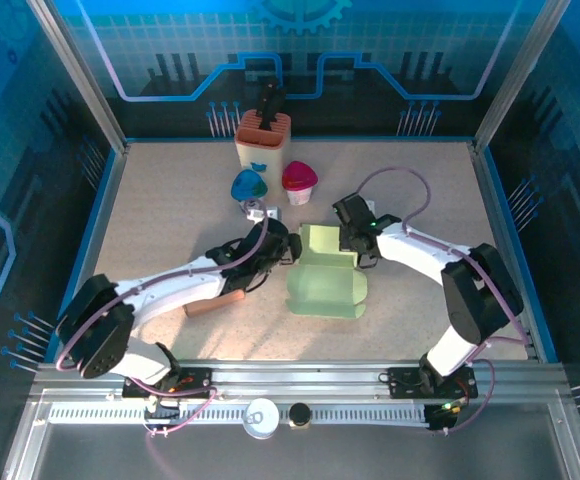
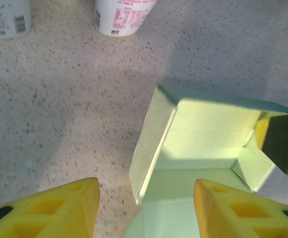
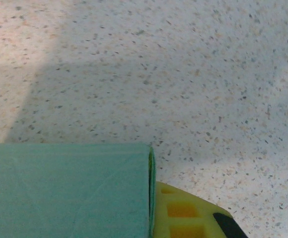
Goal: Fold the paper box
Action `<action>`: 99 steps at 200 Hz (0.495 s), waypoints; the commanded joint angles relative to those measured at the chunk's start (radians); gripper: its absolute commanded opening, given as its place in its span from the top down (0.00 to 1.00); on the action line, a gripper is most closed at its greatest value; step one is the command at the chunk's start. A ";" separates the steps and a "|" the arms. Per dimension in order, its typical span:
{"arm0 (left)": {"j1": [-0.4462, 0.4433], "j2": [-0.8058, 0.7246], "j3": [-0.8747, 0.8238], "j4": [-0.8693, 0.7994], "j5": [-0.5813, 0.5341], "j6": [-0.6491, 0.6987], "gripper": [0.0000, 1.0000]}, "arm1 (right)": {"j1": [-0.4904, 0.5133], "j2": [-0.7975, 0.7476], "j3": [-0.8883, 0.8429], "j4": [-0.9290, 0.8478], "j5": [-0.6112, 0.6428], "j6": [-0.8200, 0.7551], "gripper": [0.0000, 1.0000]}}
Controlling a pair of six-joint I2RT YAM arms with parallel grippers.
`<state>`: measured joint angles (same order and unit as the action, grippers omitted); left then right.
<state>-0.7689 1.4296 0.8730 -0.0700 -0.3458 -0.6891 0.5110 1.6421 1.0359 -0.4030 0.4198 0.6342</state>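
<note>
Next, my right gripper swings back, turning the box (image 1: 325,280) by its folded side, and releases it, as bare tabletop (image 1: 382,282) beside the box's front flap lies behind the gripper.
The pale green paper box (image 1: 325,280) lies partly folded at the table's middle, its back walls raised. My left gripper (image 1: 288,248) is at the box's back left corner and is open. In the left wrist view its yellow fingers (image 2: 49,206) straddle the lower end of the raised left wall of the box (image 2: 208,134) without touching it. My right gripper (image 1: 355,250) is at the back right wall. In the right wrist view the green wall (image 3: 64,188) lies flat against one yellow finger (image 3: 188,213) and hides the other. That gripper's finger (image 2: 265,130) also shows inside the box's right corner.
Behind the box stand an orange holder (image 1: 263,138), a blue cup (image 1: 249,185) and a pink-lidded cup (image 1: 299,180). A brown stick (image 1: 213,303) lies under my left arm. White yogurt cups (image 2: 124,17) stand just beyond the box. A round can (image 1: 261,417) sits on the front rail.
</note>
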 commanded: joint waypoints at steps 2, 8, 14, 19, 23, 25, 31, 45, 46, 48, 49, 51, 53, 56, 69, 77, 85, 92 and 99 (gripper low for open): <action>-0.004 -0.062 -0.024 -0.067 0.080 -0.084 0.49 | -0.087 -0.002 0.006 -0.035 -0.157 0.124 1.00; -0.005 -0.072 -0.024 -0.084 0.091 -0.096 0.50 | -0.118 -0.007 -0.012 -0.021 -0.208 0.155 1.00; -0.006 -0.081 -0.027 -0.093 0.105 -0.108 0.50 | -0.151 -0.014 -0.034 -0.006 -0.254 0.184 1.00; -0.006 -0.092 -0.032 -0.096 0.116 -0.118 0.51 | -0.175 -0.020 -0.048 0.000 -0.292 0.211 1.00; -0.007 -0.101 -0.038 -0.096 0.123 -0.128 0.51 | -0.195 -0.025 -0.059 0.003 -0.316 0.235 1.00; -0.007 -0.105 -0.041 -0.095 0.126 -0.133 0.51 | -0.203 -0.027 -0.064 0.002 -0.329 0.246 1.00; -0.008 -0.121 -0.052 -0.093 0.136 -0.145 0.52 | -0.234 -0.034 -0.079 0.008 -0.372 0.283 1.00; -0.013 -0.163 -0.072 -0.108 0.134 -0.160 0.53 | -0.292 -0.038 -0.094 -0.010 -0.457 0.366 1.00; -0.014 -0.166 -0.073 -0.110 0.132 -0.161 0.53 | -0.294 -0.038 -0.093 -0.013 -0.462 0.373 1.00; -0.014 -0.173 -0.075 -0.114 0.129 -0.163 0.53 | -0.301 -0.038 -0.093 -0.020 -0.470 0.385 1.00; -0.014 -0.176 -0.076 -0.117 0.127 -0.164 0.53 | -0.304 -0.038 -0.092 -0.022 -0.472 0.389 1.00; -0.015 -0.183 -0.078 -0.120 0.124 -0.165 0.53 | -0.309 -0.038 -0.092 -0.030 -0.481 0.402 1.00; -0.015 -0.190 -0.082 -0.125 0.120 -0.166 0.53 | -0.314 -0.039 -0.089 -0.039 -0.486 0.412 1.00; -0.015 -0.201 -0.086 -0.131 0.114 -0.169 0.53 | -0.322 -0.037 -0.085 -0.056 -0.494 0.428 1.00; -0.015 -0.250 -0.116 -0.140 0.093 -0.174 0.55 | -0.341 -0.033 -0.048 -0.153 -0.499 0.479 1.00; -0.015 -0.271 -0.133 -0.142 0.080 -0.175 0.56 | -0.348 -0.027 -0.023 -0.213 -0.499 0.508 1.00; -0.015 -0.282 -0.149 -0.144 0.075 -0.173 0.58 | -0.358 -0.019 -0.006 -0.256 -0.521 0.527 1.00; -0.013 -0.280 -0.158 -0.144 0.075 -0.172 0.59 | -0.367 -0.015 -0.003 -0.279 -0.547 0.548 1.00; -0.010 -0.271 -0.167 -0.134 0.083 -0.167 0.62 | -0.375 -0.011 -0.013 -0.283 -0.583 0.575 1.00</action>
<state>-0.7773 1.1675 0.7444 -0.1795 -0.2512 -0.8421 0.1635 1.6283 0.9905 -0.5446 -0.0345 1.0664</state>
